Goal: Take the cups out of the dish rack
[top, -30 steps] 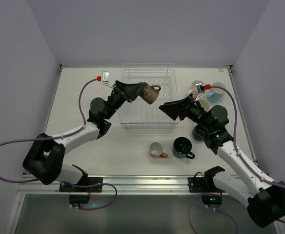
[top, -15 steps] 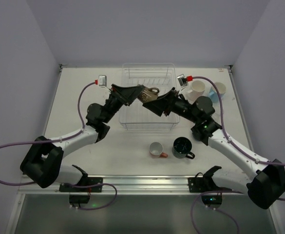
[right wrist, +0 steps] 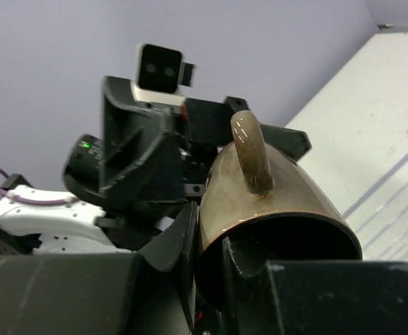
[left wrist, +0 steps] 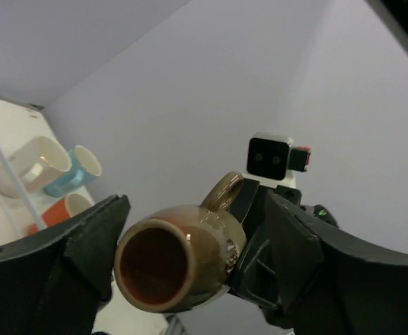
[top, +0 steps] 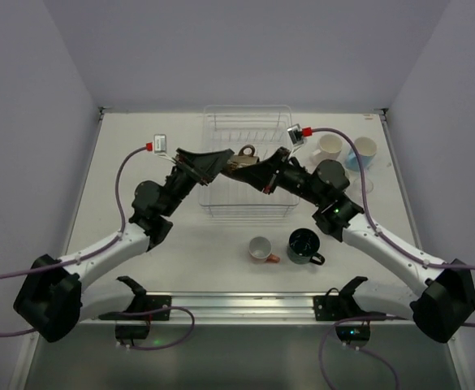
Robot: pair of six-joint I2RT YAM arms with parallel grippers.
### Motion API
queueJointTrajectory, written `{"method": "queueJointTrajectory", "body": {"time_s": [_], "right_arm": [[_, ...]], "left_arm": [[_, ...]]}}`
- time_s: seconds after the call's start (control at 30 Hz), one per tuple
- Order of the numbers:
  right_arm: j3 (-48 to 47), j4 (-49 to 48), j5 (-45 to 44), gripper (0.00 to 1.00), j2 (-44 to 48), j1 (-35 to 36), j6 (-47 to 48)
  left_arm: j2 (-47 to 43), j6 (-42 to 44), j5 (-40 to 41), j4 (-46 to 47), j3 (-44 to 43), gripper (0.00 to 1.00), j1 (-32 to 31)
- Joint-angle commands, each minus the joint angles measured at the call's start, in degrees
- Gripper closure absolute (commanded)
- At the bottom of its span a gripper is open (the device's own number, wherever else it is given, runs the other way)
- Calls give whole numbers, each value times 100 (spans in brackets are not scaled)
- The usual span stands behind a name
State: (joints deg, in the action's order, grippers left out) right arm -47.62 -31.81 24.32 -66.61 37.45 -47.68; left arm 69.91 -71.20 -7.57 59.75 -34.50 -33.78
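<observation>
I will next move my right gripper back and down toward my base to release its cup beside the salmon pink one, as the dish rack is below the gripper now and open tabletop is beside that cup.
A dark brown cup (top: 245, 158) hangs in the air above the white wire dish rack (top: 213, 208). My right gripper (top: 258, 169) is shut on it, and the right wrist view shows the cup (right wrist: 266, 181) with its wall pinched between one finger inside the mouth and one outside, at the gripper (right wrist: 214, 255). My left gripper (top: 221, 162) faces it from the left and stands open. In the left wrist view its fingers (left wrist: 64, 265) spread on either side of the cup (left wrist: 190, 258) without touching it.
On the table in front of the rack stand a salmon pink cup (top: 261, 249) and a dark green cup (top: 304, 245). Right of the rack are a cream cup (top: 329, 147), a light blue one (top: 363, 152) and a dark one (top: 332, 172). An orange cup (left wrist: 61, 209) shows in the left wrist view.
My right arm swung left to the brown cup and shut on its wall. My left gripper, which held the cup, has opened and drawn back a little.
</observation>
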Motion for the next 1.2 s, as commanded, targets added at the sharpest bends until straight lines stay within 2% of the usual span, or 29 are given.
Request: {"method": "queueJointTrajectory", "body": {"time_s": [0.0, 0.03, 0.1, 0.17, 0.23, 0.27, 0.33, 0.4, 0.43, 0.5, 0.53, 0.63, 0.73, 0.9, 1.17], "right_arm": [[-441, 1271, -410, 100, 350, -1, 645], [-581, 1657, -393, 100, 385, 8, 855], [-740, 2712, -340, 100, 438, 86, 1119], [-986, 3798, -506, 100, 430, 411, 1576], [-1153, 4426, -873, 100, 325, 753, 1858], [-1319, 4943, -1050, 100, 254, 1155, 2042], [-1521, 5333, -1637, 100, -34, 1770, 2209], [-1698, 5869, -1964, 100, -351, 2089, 2263], [-1855, 6019, -2140, 100, -675, 2230, 2298], [-1979, 6187, -2423, 100, -1001, 2599, 2316], [-2171, 6257, -2458, 100, -1334, 2775, 2316], [-2558, 6424, -2861, 100, -1836, 3056, 2386], [-2823, 6661, -3011, 100, -2557, 3145, 2447], [-3219, 6881, -3284, 100, -3383, 3216, 2553], [-3360, 7119, -3442, 100, -3903, 3268, 2553]], "left_arm": [[-907, 1150, 422, -1348, -329, 10, -59], [-1266, 1518, 676, -1978, -416, 4, -59], [-1628, 1888, 975, -2570, -504, 0, -59], [-2129, 2495, 1284, -3466, -715, 0, -59], [-2602, 3169, 1538, -4404, -908, 0, -59], [-2736, 3365, 1618, -4749, -1144, 0, -50], [-3095, 3978, 1828, -5678, -1391, 0, -50], [-3307, 4376, 2031, -6357, -1743, 0, -59], [-3517, 4726, 2319, -6831, -1814, 0, -59], [-3729, 5018, 2768, -7203, -1893, 0, -59], [-3922, 5228, 3249, -7475, -1876, 0, -59], [-4256, 5545, 3997, -7775, -1718, 0, -59], [-4537, 5626, 4368, -7785, -1421, 0, -59], [-4916, 5713, 4633, -7601, -1120, 0, -59], [-5189, 5784, 4686, -7530, -892, 0, -59]]}}
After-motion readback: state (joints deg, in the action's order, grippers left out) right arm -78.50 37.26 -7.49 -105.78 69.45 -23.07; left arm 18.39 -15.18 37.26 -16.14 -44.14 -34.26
